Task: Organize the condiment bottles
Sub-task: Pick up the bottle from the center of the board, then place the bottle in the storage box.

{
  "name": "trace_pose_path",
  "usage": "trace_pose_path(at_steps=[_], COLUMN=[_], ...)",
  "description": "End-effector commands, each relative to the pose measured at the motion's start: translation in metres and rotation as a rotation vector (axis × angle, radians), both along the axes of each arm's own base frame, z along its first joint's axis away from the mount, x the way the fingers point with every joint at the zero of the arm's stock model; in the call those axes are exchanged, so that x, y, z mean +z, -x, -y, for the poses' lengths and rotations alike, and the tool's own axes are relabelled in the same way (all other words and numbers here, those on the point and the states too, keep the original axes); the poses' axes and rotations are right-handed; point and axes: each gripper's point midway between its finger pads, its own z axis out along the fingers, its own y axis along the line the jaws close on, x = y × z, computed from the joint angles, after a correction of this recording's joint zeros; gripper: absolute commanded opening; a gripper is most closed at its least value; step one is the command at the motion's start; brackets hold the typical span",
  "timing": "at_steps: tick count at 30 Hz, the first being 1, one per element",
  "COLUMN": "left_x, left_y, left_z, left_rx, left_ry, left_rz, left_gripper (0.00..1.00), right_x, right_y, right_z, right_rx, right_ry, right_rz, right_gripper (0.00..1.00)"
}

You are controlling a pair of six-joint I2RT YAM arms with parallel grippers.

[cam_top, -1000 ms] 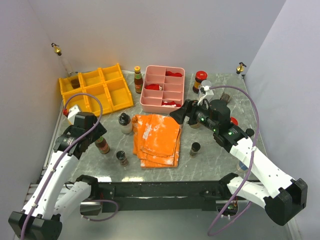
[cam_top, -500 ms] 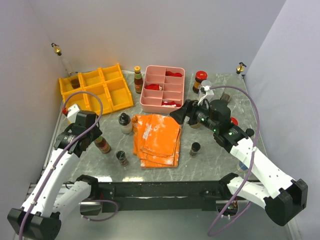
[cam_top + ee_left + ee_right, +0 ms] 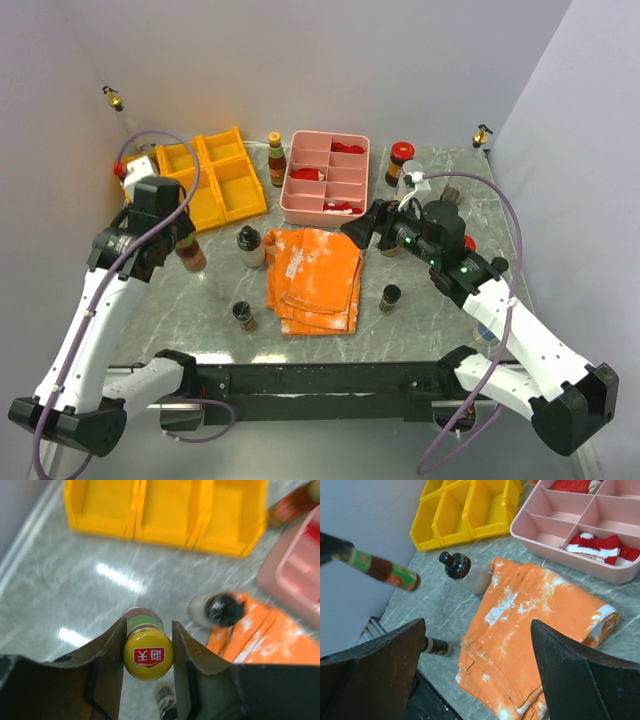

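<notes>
I will next move my left gripper outward, keep the bottle upright and lower it into the yellow bins' back middle section (image 3: 179,159) to release it, as that is empty.
My left gripper (image 3: 148,649) is shut on the yellow cap of a brown bottle with a green and red label (image 3: 148,655). It holds that bottle (image 3: 190,255) upright above the table, left of the orange cloth and just in front of the yellow bins (image 3: 215,185). The same bottle shows in mid-air in the right wrist view (image 3: 377,569). My right gripper (image 3: 477,625) hangs open over the orange cloth (image 3: 535,625), holding nothing. On the table stand a clear black-capped bottle (image 3: 250,246), a small dark jar (image 3: 244,316) and another small jar (image 3: 390,297).
A pink divided tray (image 3: 362,180) with red pieces sits at the back centre. A yellow-capped sauce bottle (image 3: 276,160) stands to its left and a red-capped jar (image 3: 399,162) to its right. The folded cloth (image 3: 315,275) covers the middle. Walls close in on both sides.
My left gripper closed on the yellow-capped bottle, lifted it off the table and carried it back toward the yellow bins. The right arm has not moved.
</notes>
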Motion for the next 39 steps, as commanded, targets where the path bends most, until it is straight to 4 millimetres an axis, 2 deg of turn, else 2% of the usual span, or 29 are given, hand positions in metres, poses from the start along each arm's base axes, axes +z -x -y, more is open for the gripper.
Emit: trace_pose_path(at_steps=[1,2,3,5,7,8,9,10,11,12,14,15,17,18,19,20,21,23,24,26,27,28,30,31,32,34,36,37,39], left_x=[0.094,0.108,0.107,0.128,0.128,0.142,0.137,0.14,0.155,0.149,0.163,0.156,0.169,0.161,0.17,0.172,0.167,0.174,0.169,0.17,0.161,0.168,0.16,0.167,0.158,0.162,0.153,0.156,0.14], left_y=[-0.041,-0.048,-0.06,-0.079,-0.103,-0.113,-0.128,-0.134,-0.142,-0.156,-0.172,-0.187,-0.203,-0.218,-0.224,-0.231,-0.242,-0.253,-0.266,-0.279,-0.288,-0.293,-0.306,-0.311,-0.321,-0.33,-0.344,-0.348,-0.361], left_z=[-0.004,-0.005,-0.004,-0.004,-0.002,-0.002,-0.002,-0.004,-0.007,-0.008,-0.008,-0.013,-0.017,-0.029,-0.033,-0.034,-0.047,-0.056,-0.061,-0.058,-0.071,-0.073,-0.079,-0.078,-0.078,-0.079,-0.08,-0.081,-0.084], left_rx=[-0.012,-0.013,-0.008,-0.002,0.006,0.011,0.024,0.046,0.064,0.069,0.056,0.065,0.045,0.057,0.055,0.034,0.052,0.058,0.049,0.02,0.025,0.02,0.023,0.002,-0.006,-0.026,-0.032,-0.036,-0.034], left_ry=[-0.068,-0.09,-0.11,-0.141,-0.173,-0.191,-0.21,-0.223,-0.24,-0.259,-0.266,-0.272,-0.241,-0.236,-0.208,-0.188,-0.184,-0.171,-0.164,-0.159,-0.166,-0.176,-0.183,-0.18,-0.179,-0.18,-0.178,-0.177,-0.174], left_rz=[0.285,0.318,0.312,0.372,0.374,0.417,0.406,0.416,0.458,0.444,0.478,0.463,0.498,0.485,0.516,0.529,0.531,0.562,0.571,0.599,0.592,0.629,0.633,0.662,0.657,0.68,0.683,0.695,0.676], left_gripper=[0.01,0.01,0.01,0.01,0.01,0.01,0.01,0.01,0.01,0.01,0.01,0.01,0.01,0.01,0.01,0.01,0.01,0.01,0.01,0.01,0.01,0.01,0.01,0.01,0.01,0.01,0.01,0.01,0.01], right_x=[0.022,0.022,0.023,0.023,0.025,0.026,0.027,0.027,0.027,0.028,0.023,0.023,0.021,0.02,0.02,0.02,0.02,0.019,0.019,0.02,0.02,0.02,0.022,0.021,0.023,0.026,0.03,0.031,0.034], right_y=[0.005,0.005,0.005,0.005,0.006,0.006,0.006,0.005,0.005,0.004,0.002,0.002,0.001,0.0,-0.001,-0.001,-0.002,-0.002,-0.003,-0.002,-0.002,-0.003,-0.003,-0.003,-0.003,-0.003,-0.001,-0.001,0.0], right_z=[0.001,0.002,0.002,0.003,0.004,0.004,0.004,0.004,0.004,0.004,0.004,0.004,0.004,0.004,0.005,0.005,0.006,0.007,0.008,0.008,0.008,0.007,0.004,0.004,0.003,0.004,0.006,0.006,0.008], right_rx=[0.005,0.004,0.004,-0.001,-0.004,-0.004,-0.004,-0.006,-0.004,-0.007,-0.014,-0.013,-0.015,-0.021,-0.024,-0.023,-0.03,-0.034,-0.041,-0.045,-0.043,-0.04,-0.03,-0.026,-0.024,-0.029,-0.032,-0.034,-0.04], right_ry=[-0.037,-0.035,-0.036,-0.032,-0.034,-0.036,-0.037,-0.038,-0.037,-0.035,-0.024,-0.024,-0.019,-0.017,-0.013,-0.01,-0.006,0.001,0.001,-0.007,-0.009,-0.011,-0.01,-0.009,-0.012,-0.016,-0.022,-0.023,-0.027], right_rz=[0.067,0.068,0.07,0.073,0.079,0.079,0.082,0.081,0.081,0.082,0.068,0.069,0.066,0.065,0.062,0.064,0.064,0.059,0.061,0.068,0.068,0.063,0.058,0.051,0.055,0.061,0.072,0.075,0.085], right_gripper=[0.93,0.93,0.93,0.93,0.93,0.93,0.93,0.93,0.93,0.93,0.93,0.93,0.93,0.93,0.93,0.93,0.93,0.93,0.93,0.93,0.93,0.93,0.93,0.93,0.93,0.93,0.93,0.93,0.94])
